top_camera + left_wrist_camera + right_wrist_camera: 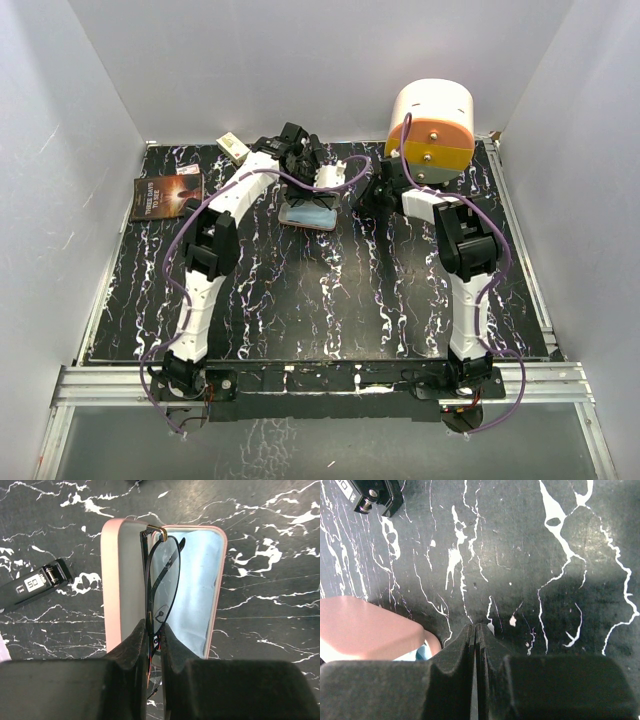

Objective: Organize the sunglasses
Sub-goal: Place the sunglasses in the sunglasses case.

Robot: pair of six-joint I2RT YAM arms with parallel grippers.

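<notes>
My left gripper should next move over the light blue cloth, go down and let go of the sunglasses, because the cloth is below it, toward the right in its wrist view.
The sunglasses are thin and dark-framed, folded, with a gold hinge at the far end. My left gripper is shut on their middle, at the bridge, and holds them edge-on over the open pink case. A light blue cloth lines the case's right half. In the top view the case lies at the back middle of the table, under the left wrist. My right gripper is shut on nothing, low over the bare table just right of the case's pink corner.
A black tool with a "50" label lies left of the case and also shows as a black block. A book lies at the back left. A white and orange drum stands at the back right. A small beige box sits behind.
</notes>
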